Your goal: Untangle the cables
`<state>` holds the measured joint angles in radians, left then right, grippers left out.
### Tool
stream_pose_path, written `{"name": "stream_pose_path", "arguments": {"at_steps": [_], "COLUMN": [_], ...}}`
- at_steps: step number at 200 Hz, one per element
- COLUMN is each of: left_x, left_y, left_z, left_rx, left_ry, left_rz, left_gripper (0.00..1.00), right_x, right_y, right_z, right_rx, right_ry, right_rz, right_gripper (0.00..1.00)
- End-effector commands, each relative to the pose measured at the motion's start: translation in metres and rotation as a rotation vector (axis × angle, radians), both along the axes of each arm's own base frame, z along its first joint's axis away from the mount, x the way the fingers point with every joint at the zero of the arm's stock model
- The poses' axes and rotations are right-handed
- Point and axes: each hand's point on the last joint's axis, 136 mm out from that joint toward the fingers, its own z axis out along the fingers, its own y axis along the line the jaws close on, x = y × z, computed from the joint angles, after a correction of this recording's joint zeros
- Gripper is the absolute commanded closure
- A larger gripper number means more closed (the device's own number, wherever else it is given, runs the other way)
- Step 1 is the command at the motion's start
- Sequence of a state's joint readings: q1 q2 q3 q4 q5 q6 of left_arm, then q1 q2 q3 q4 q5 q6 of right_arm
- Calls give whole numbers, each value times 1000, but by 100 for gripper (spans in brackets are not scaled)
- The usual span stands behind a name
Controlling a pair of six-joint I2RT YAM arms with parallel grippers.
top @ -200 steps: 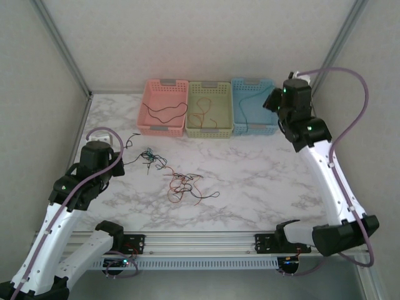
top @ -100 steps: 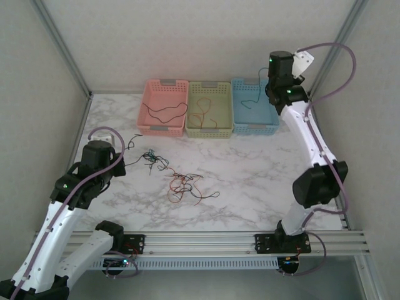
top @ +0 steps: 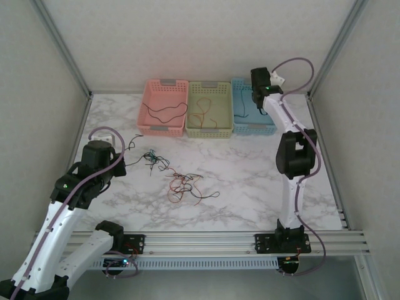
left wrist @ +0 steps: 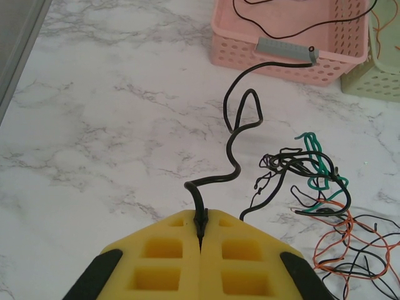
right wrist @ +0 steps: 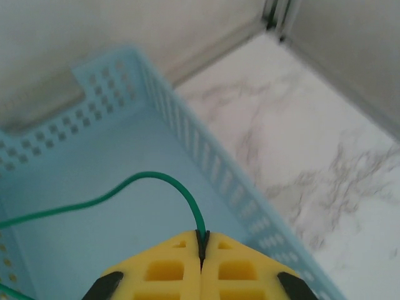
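I should next lower my right gripper toward the bottom of the blue basket [top: 251, 116] and release the thin green cable there, because the cable's held end still hangs above it.
A tangle of thin black, green and orange cables [top: 178, 178] lies mid-table; the left wrist view shows it at the right [left wrist: 312, 181]. My left gripper [left wrist: 201, 220] is shut on a curly black cable [left wrist: 240, 128] that rises from its yellow fingers [left wrist: 162, 256] toward the pink basket [left wrist: 294, 62]. In the top view that gripper [top: 120, 161] sits left of the tangle. My right gripper [right wrist: 201, 240] is shut on a green cable [right wrist: 150, 181] over the blue basket [right wrist: 94, 206], with the right arm [top: 262, 87] at the basket's back.
Pink [top: 164, 106], green [top: 209, 107] and blue [top: 247, 106] baskets line the back wall, each holding a cable or two. Metal frame posts rise at both back corners. Bare marble [top: 250, 181] stretches right of the tangle.
The right arm has swung left and inward, from the right side of the blue basket to over its back part. The left arm has hardly moved.
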<state>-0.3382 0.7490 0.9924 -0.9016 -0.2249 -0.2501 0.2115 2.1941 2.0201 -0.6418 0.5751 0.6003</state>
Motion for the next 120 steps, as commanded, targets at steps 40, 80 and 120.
{"name": "stream_pose_path", "arguments": {"at_steps": [40,80,120], "left_x": [0,1,2], "left_y": [0,-2,-4], "left_z": [-2,-4,-7], "left_rx": [-3,-6,-9], "left_ry": [4,12,22], "left_rz": [-7,-14,-23], "left_gripper": [100,100,100], "right_x": [3,-2,-3], "right_y": [35,43,37], "right_z": [-63,-92,-90], "right_rx": [155,215,276], "right_ry": [234,306,304], "right_rz": [149,170,147], "right_gripper": [100,100,85]}}
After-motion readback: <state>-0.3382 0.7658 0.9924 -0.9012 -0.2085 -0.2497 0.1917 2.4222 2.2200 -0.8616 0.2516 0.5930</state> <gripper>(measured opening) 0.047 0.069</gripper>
